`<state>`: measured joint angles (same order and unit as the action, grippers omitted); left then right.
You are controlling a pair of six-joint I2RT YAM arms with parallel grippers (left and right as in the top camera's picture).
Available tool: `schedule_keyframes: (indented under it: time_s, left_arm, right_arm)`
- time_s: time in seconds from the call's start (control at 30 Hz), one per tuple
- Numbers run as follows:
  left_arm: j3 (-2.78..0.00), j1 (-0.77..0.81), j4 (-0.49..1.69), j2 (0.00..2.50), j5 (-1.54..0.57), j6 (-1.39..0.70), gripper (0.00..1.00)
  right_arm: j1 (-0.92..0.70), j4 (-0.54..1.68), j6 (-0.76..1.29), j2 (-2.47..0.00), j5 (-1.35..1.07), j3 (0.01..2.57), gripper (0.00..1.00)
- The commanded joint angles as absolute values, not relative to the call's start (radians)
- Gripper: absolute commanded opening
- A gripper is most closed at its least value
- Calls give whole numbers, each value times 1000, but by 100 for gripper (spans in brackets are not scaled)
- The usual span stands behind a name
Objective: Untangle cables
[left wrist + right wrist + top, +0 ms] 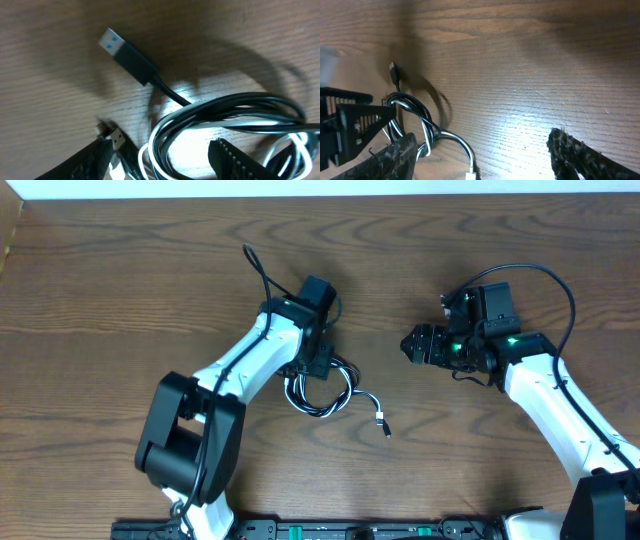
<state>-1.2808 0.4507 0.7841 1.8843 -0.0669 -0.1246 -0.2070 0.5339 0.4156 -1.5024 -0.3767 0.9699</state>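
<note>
My left gripper comes down onto the black and white parts of the cable loop next and closes, since they lie below it, lined up between its open fingers.
The white and black cables (322,393) lie coiled together in one tangled loop at the table's middle, with a plug end (382,421) trailing to the right. My left gripper (317,366) is open, low over the loop's upper edge. In the left wrist view its fingers (165,161) straddle several black and white strands (225,112), and the black USB plug (127,52) lies beyond them. My right gripper (412,345) is open and empty, to the right of the loop. In the right wrist view its fingers (490,160) face the bundle (422,125) and a white plug (470,175).
The wooden table (120,300) has a pale edge at the far side. A thicker black wire (256,266) runs from the left arm. The left gripper's body (350,125) shows at the left of the right wrist view.
</note>
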Motion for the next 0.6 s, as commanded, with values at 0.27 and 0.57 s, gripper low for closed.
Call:
schedule_keyframes:
  time_s: [0.27, 0.57]
  left_arm:
    - [-1269, 405, 768, 2021, -254, 93, 33]
    - [-1349, 364, 782, 1943, -251, -141, 7]
  right_arm:
    - [-207, 535, 403, -1481, -372, 984, 79]
    - [-224, 453, 375, -1481, -494, 984, 74]
